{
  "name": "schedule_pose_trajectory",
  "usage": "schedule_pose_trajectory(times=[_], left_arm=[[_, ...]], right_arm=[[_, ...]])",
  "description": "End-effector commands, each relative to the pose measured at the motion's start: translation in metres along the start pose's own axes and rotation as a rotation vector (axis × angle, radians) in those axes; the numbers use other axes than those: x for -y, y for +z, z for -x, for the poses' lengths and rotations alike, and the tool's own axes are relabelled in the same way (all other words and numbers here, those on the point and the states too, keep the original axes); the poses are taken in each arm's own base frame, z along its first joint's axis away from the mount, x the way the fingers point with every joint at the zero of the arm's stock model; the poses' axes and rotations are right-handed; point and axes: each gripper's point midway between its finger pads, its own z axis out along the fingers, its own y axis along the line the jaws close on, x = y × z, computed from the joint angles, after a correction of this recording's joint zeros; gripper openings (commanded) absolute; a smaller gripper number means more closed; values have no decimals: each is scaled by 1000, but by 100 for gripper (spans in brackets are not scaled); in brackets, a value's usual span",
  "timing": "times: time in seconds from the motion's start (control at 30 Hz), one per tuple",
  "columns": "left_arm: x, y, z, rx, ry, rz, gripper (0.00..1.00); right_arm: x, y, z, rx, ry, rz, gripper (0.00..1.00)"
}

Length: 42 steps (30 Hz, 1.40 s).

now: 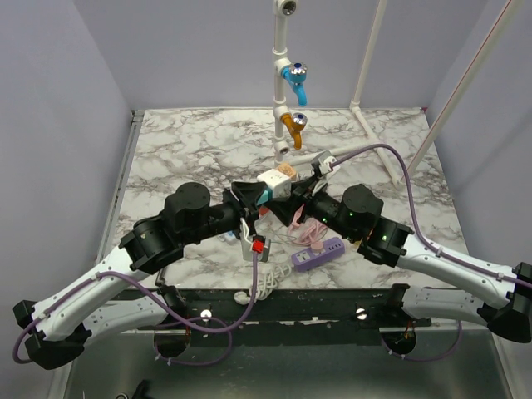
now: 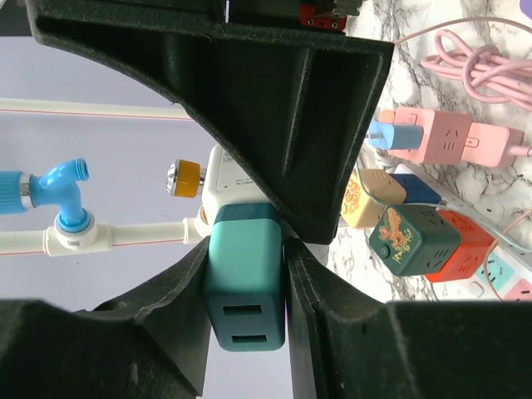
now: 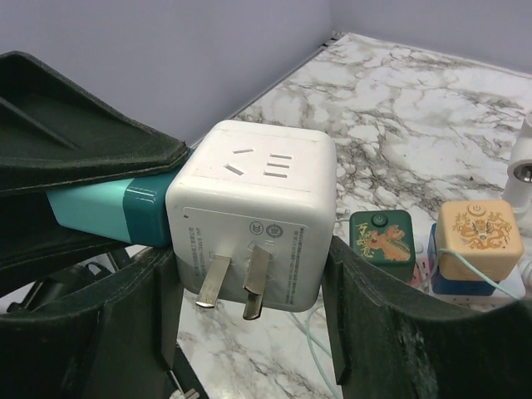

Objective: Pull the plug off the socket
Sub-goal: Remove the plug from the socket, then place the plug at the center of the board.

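Observation:
Next, my left gripper draws the plug off to the left in the top view, back and down. It then releases it on the near tabletop, since that lies bare.
A white cube socket hangs in the air over the table's middle, its two metal prongs pointing at the right wrist camera. My right gripper is shut on its two sides. A teal plug sits flush against the socket's left face, with no gap showing. My left gripper is shut on the teal plug, whose two USB slots face the left wrist camera; the white socket is just beyond it. From above, the socket and plug sit between the left gripper and the right gripper.
A white pipe with a blue tap and an orange tap stands behind. Below lie a purple power strip, a pink strip, a green dragon cube, a beige cube and a white strip with a red cube.

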Motion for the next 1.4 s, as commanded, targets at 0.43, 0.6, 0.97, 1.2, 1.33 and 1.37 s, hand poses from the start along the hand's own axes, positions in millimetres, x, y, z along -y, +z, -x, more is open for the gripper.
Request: schedule_pose_trajectory(times=[0.43, 0.6, 0.97, 1.2, 1.33, 1.37], left_arm=[[10, -44, 23, 52, -92, -19, 0], [12, -53, 20, 32, -74, -18, 0], [87, -55, -64, -293, -441, -151, 0], [160, -76, -109, -471, -757, -331, 0], [200, -81, -112, -494, -788, -398, 0], [207, -81, -113, -495, -788, -404, 0]], right_arm=[[87, -20, -1, 78, -48, -421, 1], [101, -28, -8, 61, -54, -466, 1], [203, -90, -49, -70, 189, -886, 1], [256, -146, -93, -147, 435, -1167, 1], [265, -162, -101, -174, 478, -1245, 1], [267, -166, -103, -178, 481, -1262, 1]])
